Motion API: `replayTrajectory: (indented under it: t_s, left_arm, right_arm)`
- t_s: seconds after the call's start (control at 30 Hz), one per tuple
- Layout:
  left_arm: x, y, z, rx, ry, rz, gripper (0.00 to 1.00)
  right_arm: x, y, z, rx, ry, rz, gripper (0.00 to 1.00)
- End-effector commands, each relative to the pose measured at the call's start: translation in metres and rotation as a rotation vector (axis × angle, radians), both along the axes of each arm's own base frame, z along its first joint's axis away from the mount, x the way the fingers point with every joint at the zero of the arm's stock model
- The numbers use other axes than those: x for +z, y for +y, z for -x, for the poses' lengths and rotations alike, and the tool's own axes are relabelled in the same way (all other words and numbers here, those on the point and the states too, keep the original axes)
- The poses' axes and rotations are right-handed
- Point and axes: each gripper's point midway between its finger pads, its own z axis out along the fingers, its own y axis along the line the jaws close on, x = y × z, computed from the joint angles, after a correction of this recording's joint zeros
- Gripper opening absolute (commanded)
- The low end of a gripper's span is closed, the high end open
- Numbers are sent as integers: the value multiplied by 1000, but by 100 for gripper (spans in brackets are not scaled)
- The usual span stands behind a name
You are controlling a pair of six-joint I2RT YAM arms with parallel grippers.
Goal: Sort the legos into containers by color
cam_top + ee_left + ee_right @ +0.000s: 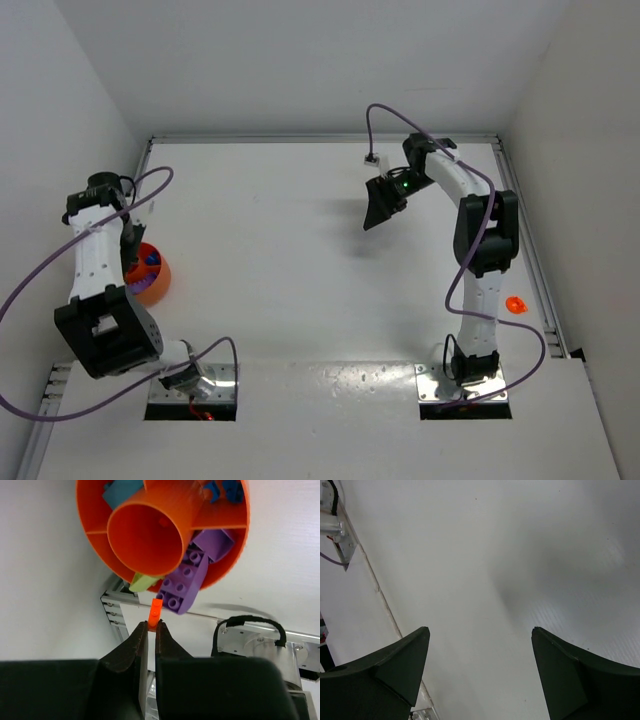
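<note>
The outer sections of the bowl hold purple, teal, blue and green legos. My left gripper should move outward first, to release the orange lego (155,611) over the round centre cup (145,540).
The orange bowl (89,527) fills the top of the left wrist view, with a round centre cup and divided compartments. Purple legos (186,582) lie in one compartment, the long one hanging over the rim. A teal lego (120,492), small blue pieces (225,490) and a lime green lego (142,582) lie in the others. My left gripper (152,625) is shut on a tiny orange lego (155,611), held just outside the bowl's rim. In the top view the bowl (163,281) sits at the left under the left arm. My right gripper (381,207) hangs open over bare table, nothing between its fingers (415,650).
A small orange piece (515,304) lies on the table to the right of the right arm's base, near the metal edge rail (540,290). The left arm's base plate (260,645) and cable are close in front of the bowl. White walls enclose the table.
</note>
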Motion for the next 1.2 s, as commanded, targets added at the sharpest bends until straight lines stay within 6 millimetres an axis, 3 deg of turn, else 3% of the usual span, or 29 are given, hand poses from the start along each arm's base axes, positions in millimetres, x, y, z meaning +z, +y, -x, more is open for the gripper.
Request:
replayTrajectory:
  t_s: [0.0, 0.33, 0.5, 0.63, 0.77, 0.87, 0.93, 1.0, 1.03, 1.07, 1.1, 1.13, 1.17]
  left_arm:
    - [12, 14, -21, 34, -74, -31, 0]
    - [-4, 27, -41, 31, -47, -41, 2]
    - [-11, 30, -52, 20, -47, -32, 27]
    - [-11, 33, -58, 20, -54, -35, 39]
    - [-8, 33, -65, 5, -70, -25, 45]
    - [3, 24, -78, -35, -130, 34, 45]
    - [32, 16, -94, -81, -242, 56, 45]
    - [56, -8, -114, -165, -346, 119, 45]
    - [78, -25, -128, -218, -414, 127, 46]
    - [92, -37, -137, -242, -470, 143, 54]
    - [103, -53, -151, -289, -534, 180, 67]
    - [121, -76, -159, -342, -599, 202, 99]
    - [132, -89, -167, -378, -649, 215, 100]
  right_arm:
    - [15, 4, -8, 12, -60, -8, 83]
    - [17, 1, -5, 10, -73, 8, 83]
    - [16, -1, -7, 9, -84, 17, 83]
    - [17, -5, -9, -2, -94, 25, 83]
    - [15, -9, -4, -4, -95, 45, 83]
    - [15, -15, -8, -17, -120, 65, 79]
    - [15, -21, -12, -24, -161, 98, 77]
    - [20, -39, -22, -62, -227, 190, 77]
    - [21, -43, -26, -99, -243, 220, 77]
    - [18, -60, -29, -140, -256, 297, 77]
    - [28, -66, -30, -164, -290, 327, 77]
    - [23, -81, -27, -188, -292, 387, 77]
    - [24, -92, -23, -209, -292, 413, 77]
